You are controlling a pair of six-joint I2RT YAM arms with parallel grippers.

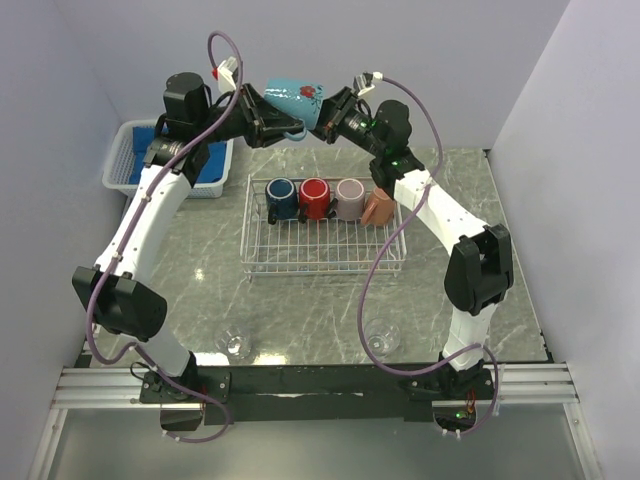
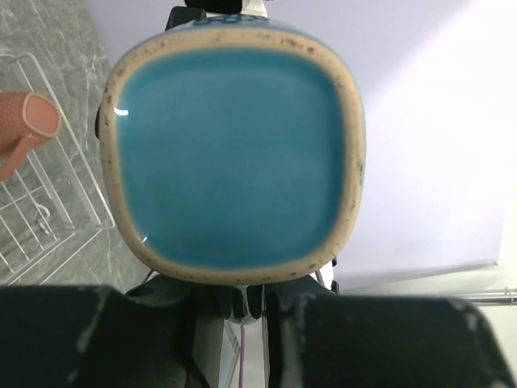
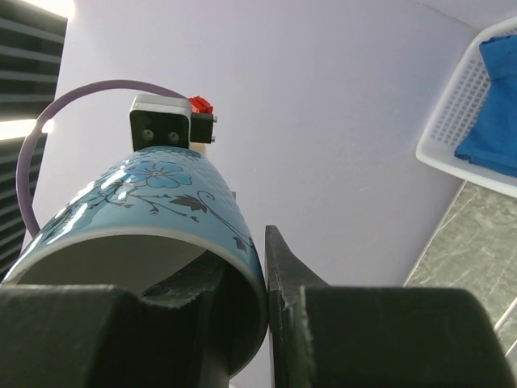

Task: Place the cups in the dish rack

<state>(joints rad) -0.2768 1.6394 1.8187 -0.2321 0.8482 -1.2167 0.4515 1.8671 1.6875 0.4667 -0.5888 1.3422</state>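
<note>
My left gripper moves back and down beside the salmon cup next and releases, since the rack's empty near row (image 1: pixel 374 244) lies below and back from that gripper.
A light blue cup (image 1: pixel 293 98) with a flower print hangs on its side in the air beyond the dish rack (image 1: pixel 325 268), held from both ends. My left gripper (image 1: pixel 284 128) is shut at its lower edge, where the handle is; the left wrist view shows the cup's glazed base (image 2: pixel 230 158) just above the closed fingers (image 2: pixel 279 311). My right gripper (image 3: pixel 265 275) is shut on the rim (image 3: pixel 153 194), one finger inside and one outside. Navy (image 1: pixel 280 197), red (image 1: pixel 314 197), mauve (image 1: pixel 349 197) and salmon (image 1: pixel 380 207) cups lie in the rack's far row.
Two clear glass cups (image 1: pixel 237 345) (image 1: pixel 380 338) stand on the marble table near my arm bases. A white plastic basket (image 1: pixel 125 160) with a blue cloth sits at the far left. Walls close in behind and on both sides.
</note>
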